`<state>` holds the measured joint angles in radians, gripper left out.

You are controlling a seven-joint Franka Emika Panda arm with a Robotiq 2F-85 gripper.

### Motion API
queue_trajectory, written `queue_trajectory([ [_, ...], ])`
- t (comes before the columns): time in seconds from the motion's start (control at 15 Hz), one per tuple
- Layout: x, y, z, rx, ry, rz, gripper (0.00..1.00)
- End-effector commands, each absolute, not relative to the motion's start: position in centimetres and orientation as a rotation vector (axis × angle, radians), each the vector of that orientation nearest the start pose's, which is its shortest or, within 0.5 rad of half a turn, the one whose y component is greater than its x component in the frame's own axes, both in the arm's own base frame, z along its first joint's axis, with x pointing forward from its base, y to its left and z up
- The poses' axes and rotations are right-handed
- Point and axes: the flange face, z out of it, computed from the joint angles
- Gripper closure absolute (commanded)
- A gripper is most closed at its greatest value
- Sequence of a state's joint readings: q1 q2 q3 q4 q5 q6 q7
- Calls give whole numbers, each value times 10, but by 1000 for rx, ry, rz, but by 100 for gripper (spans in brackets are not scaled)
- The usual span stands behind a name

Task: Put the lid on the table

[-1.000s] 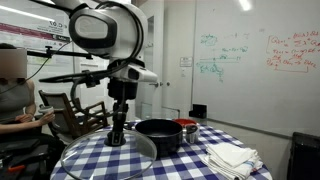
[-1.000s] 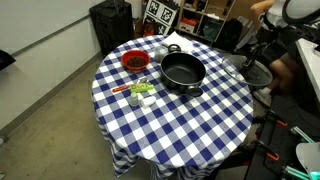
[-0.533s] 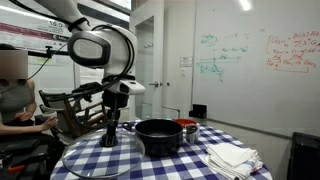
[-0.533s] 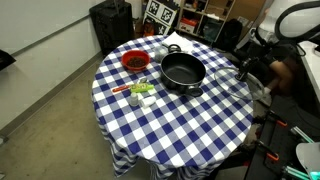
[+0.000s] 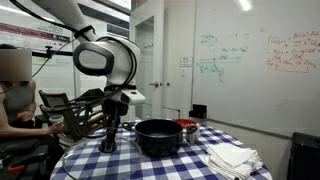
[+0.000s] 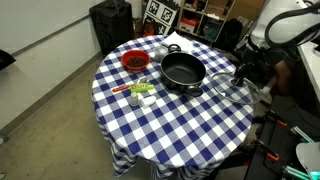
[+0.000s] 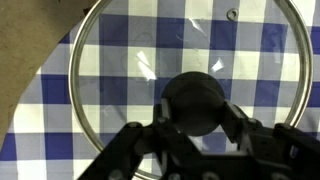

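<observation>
I will next move my gripper outward and lower the lid, turning it slightly, onto the bare checkered tabletop beside the black pot, because the lid hangs close to the table's edge.
The see-through lid (image 7: pixel 130 60) with a thin rim and dark centre knob (image 7: pixel 194 103) fills the wrist view, over the blue-and-white checkered table (image 7: pixel 290 60). My gripper (image 7: pixel 194 120) is shut on the knob. In an exterior view the lid (image 6: pixel 232 88) hangs low over the table's edge (image 6: pixel 170 130), just beside the black pot (image 6: pixel 183 72). In an exterior view the gripper (image 5: pixel 106 145) is down at the cloth beside the pot (image 5: pixel 158 135); whether the lid touches the table I cannot tell.
A red bowl (image 6: pixel 134 62) and small items (image 6: pixel 140 92) stand on the table beyond the pot. A folded white cloth (image 5: pixel 232 157) lies on the table. A person (image 5: pixel 14 95) and chairs sit close to the table's edge near the arm.
The arm has lowered and carried the lid from outside the table's edge to low over the cloth beside the pot. The gripper has stayed shut on the knob.
</observation>
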<state>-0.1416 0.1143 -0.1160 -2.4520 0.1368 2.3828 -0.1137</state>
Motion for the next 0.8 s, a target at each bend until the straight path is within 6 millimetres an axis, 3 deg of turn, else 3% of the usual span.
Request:
queue_trajectory([
  [0.0, 470, -113, 234, -2974, 375, 272, 75],
  [0.47, 497, -119, 210, -2941, 403, 290, 75],
  [0.73, 507, -136, 198, -2921, 477, 310, 75],
])
